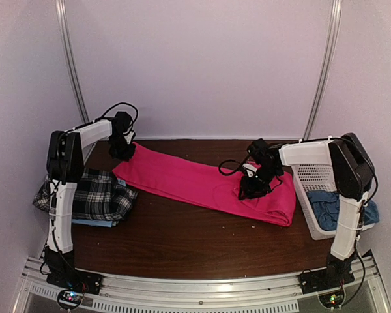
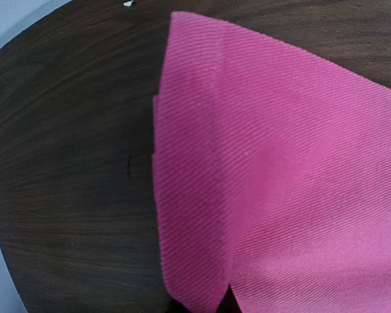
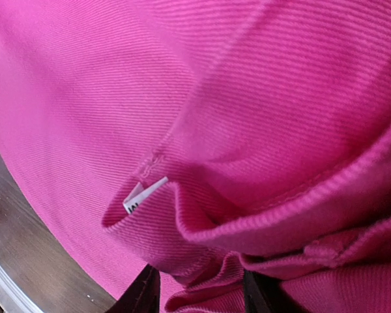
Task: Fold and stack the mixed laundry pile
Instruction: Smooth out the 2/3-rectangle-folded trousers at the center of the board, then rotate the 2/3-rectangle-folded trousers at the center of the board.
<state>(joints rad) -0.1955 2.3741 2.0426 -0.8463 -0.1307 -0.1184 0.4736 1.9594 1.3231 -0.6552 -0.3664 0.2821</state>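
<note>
I should next pull the leg end of the trousers to the left in the top view with my left gripper, onto bare table [image 1: 105, 156] [image 2: 85, 228], and open it, because the trousers' waist end lies beside the basket.
The hot-pink trousers [image 1: 202, 182] lie stretched slantwise across the dark wooden table [image 1: 182, 241]. My left gripper [image 1: 122, 149] is at their far-left leg end; in the left wrist view the pink cloth [image 2: 260, 169] runs down into the jaws [image 2: 225, 305], which are almost hidden and look shut on it. My right gripper [image 1: 254, 186] is at the waist end. In the right wrist view its two dark fingers [image 3: 140, 293] pinch bunched waistband cloth [image 3: 202, 261] with a white label [image 3: 140, 194]. The plaid shirt [image 1: 94, 194] lies folded at the left on a light blue garment [image 1: 98, 223].
A white lattice basket [image 1: 311, 179] stands at the right edge of the table with a duller blue cloth [image 1: 335, 207] in it. The back wall is close behind the table. The plaid stack sits beside the left arm's upright link [image 1: 62, 208].
</note>
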